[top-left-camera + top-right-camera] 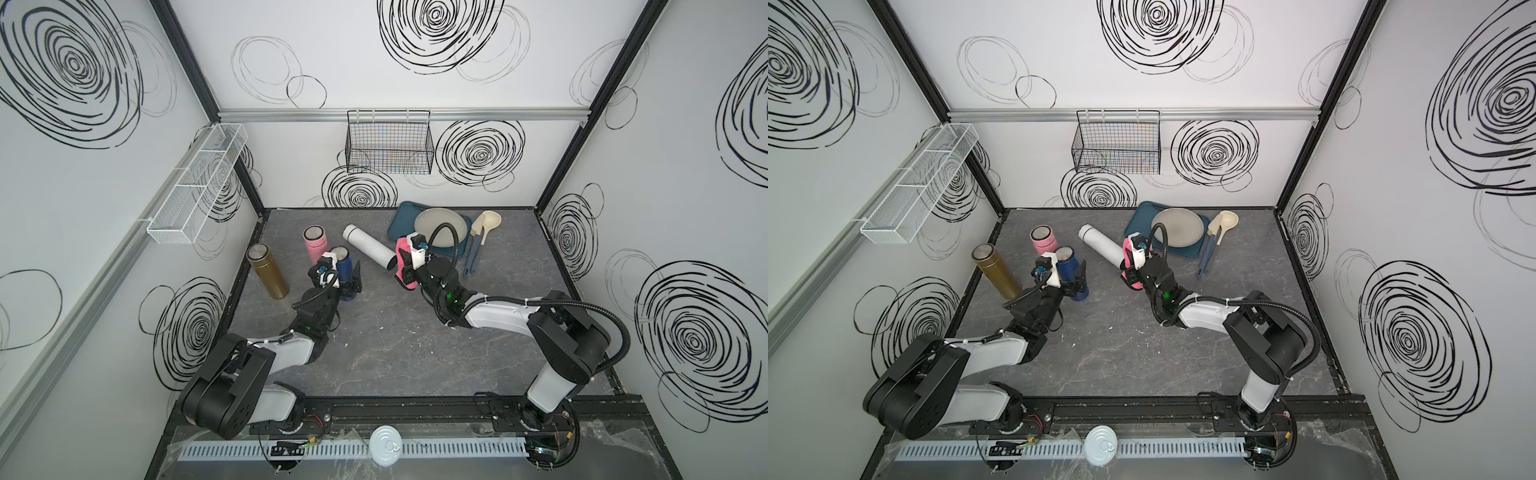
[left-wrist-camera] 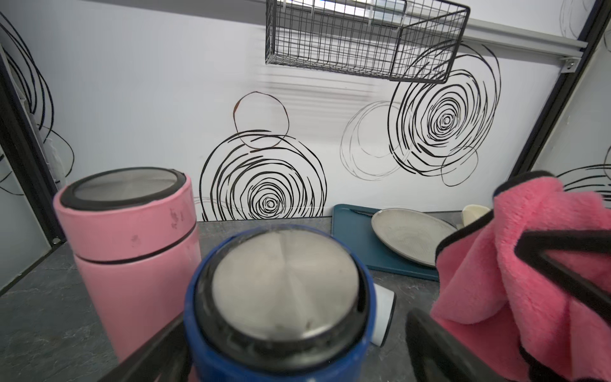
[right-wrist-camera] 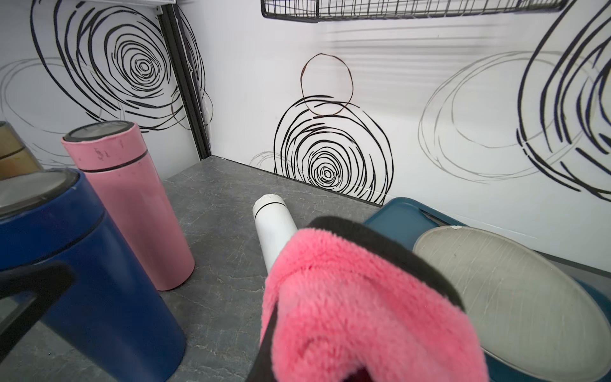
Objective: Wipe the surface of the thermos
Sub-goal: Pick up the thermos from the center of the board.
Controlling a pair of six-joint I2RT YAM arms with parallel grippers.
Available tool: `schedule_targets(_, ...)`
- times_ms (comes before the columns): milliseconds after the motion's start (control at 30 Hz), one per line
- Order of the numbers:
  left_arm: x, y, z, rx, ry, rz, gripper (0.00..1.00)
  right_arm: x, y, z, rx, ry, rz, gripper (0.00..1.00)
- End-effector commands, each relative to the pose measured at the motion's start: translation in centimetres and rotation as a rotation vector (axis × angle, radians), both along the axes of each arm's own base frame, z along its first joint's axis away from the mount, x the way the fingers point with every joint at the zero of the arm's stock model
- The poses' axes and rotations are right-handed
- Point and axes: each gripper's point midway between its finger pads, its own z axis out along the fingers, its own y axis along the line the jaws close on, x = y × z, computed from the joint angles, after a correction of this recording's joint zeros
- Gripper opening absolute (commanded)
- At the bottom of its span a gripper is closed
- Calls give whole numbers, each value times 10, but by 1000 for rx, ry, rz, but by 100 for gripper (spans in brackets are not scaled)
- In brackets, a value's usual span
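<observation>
My left gripper slides outward around the blue thermos's upper part (image 1: 345,266) (image 2: 280,370) and closes there next. It already stands between open fingers with a gap beside one.
A blue thermos (image 1: 344,266) (image 1: 1068,266) (image 2: 281,291) (image 3: 99,264) stands upright left of centre. My left gripper (image 1: 348,277) (image 2: 297,359) is open, its fingers on either side of the thermos's upper part; a gap shows beside one finger (image 2: 436,350). My right gripper (image 1: 405,272) is shut on a fluffy pink cloth (image 1: 401,249) (image 2: 529,264) (image 3: 363,304), which hides its fingers. The cloth hangs at the base end of a white thermos (image 1: 368,245) (image 3: 276,228) lying on its side. A pink thermos (image 1: 315,245) (image 2: 132,244) and a gold thermos (image 1: 268,270) stand upright nearby.
At the back right, a teal tray (image 1: 401,220) holds a grey plate (image 1: 440,226), with a spatula and ladle (image 1: 482,237) beside it. A black wire basket (image 1: 388,141) hangs on the back wall, a white mesh shelf (image 1: 195,187) on the left wall. A tin lid (image 1: 385,444) lies at the front rail.
</observation>
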Motion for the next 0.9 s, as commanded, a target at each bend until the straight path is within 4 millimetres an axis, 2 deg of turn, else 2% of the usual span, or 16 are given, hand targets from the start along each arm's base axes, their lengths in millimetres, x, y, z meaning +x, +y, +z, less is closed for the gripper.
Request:
schedule_targets(0,11,11,37,-25,-120,58,100,-3,-9,21,52,-20,-9,0)
schedule_targets(433,29,3,29,-25,-92,6,93,-8,-26,26,84,2,-53,0)
schedule_targets(733,40,-2,28,-19,-85,-36,77,-19,-38,29,106,3,-58,0)
schedule_targets(867,42,-5,24,-18,-80,-51,80,-24,-44,32,121,5,-67,0)
